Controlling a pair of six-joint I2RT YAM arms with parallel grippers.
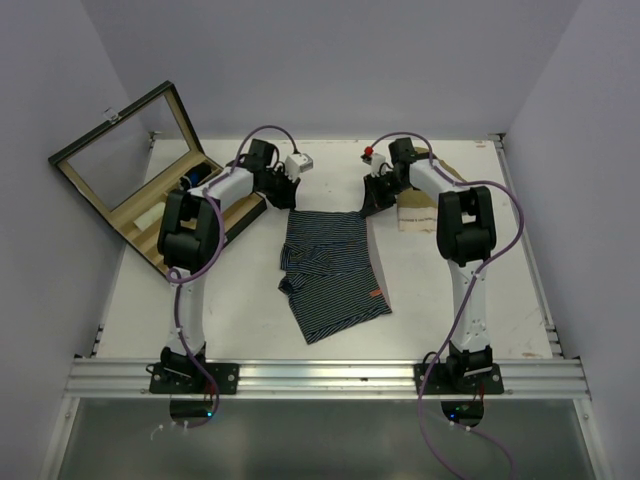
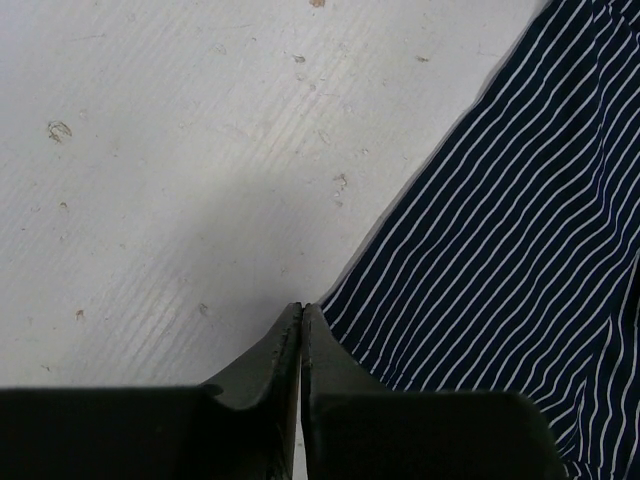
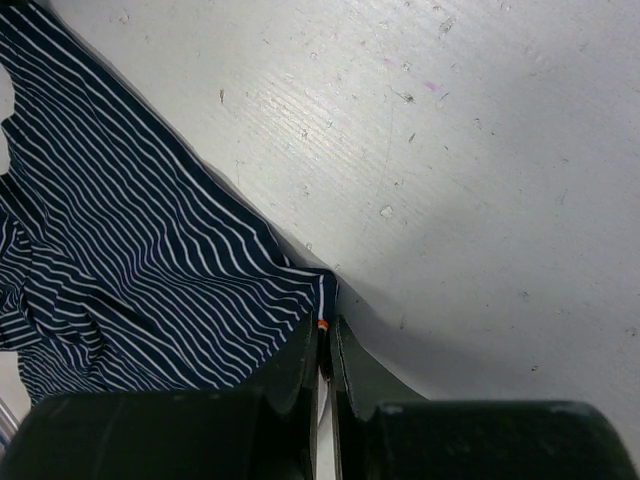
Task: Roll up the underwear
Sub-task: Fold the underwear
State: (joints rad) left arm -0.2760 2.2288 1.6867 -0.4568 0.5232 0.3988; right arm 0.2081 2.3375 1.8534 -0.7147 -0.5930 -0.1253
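The underwear's near part lies flat, so my right gripper next needs to pull the pinched hem back to the orange patch (image 1: 376, 293) and let go there.
The underwear (image 1: 330, 270), navy with thin white stripes, lies partly folded and rumpled in the middle of the white table (image 1: 480, 290). My left gripper (image 1: 288, 196) is at its far left corner. In the left wrist view the jaws are pressed together (image 2: 302, 308) right where the cloth edge (image 2: 480, 230) runs into the tips. My right gripper (image 1: 372, 206) is at the far right corner. In the right wrist view it is shut (image 3: 325, 325) on the underwear's hem (image 3: 150, 270), with a bit of orange tag pinched between the fingers.
An open wooden box with a glass lid (image 1: 125, 175) stands at the far left, close behind the left arm. A beige card (image 1: 418, 215) lies beside the right arm. A small white block (image 1: 298, 163) and a red-topped part are mounted on my arms.
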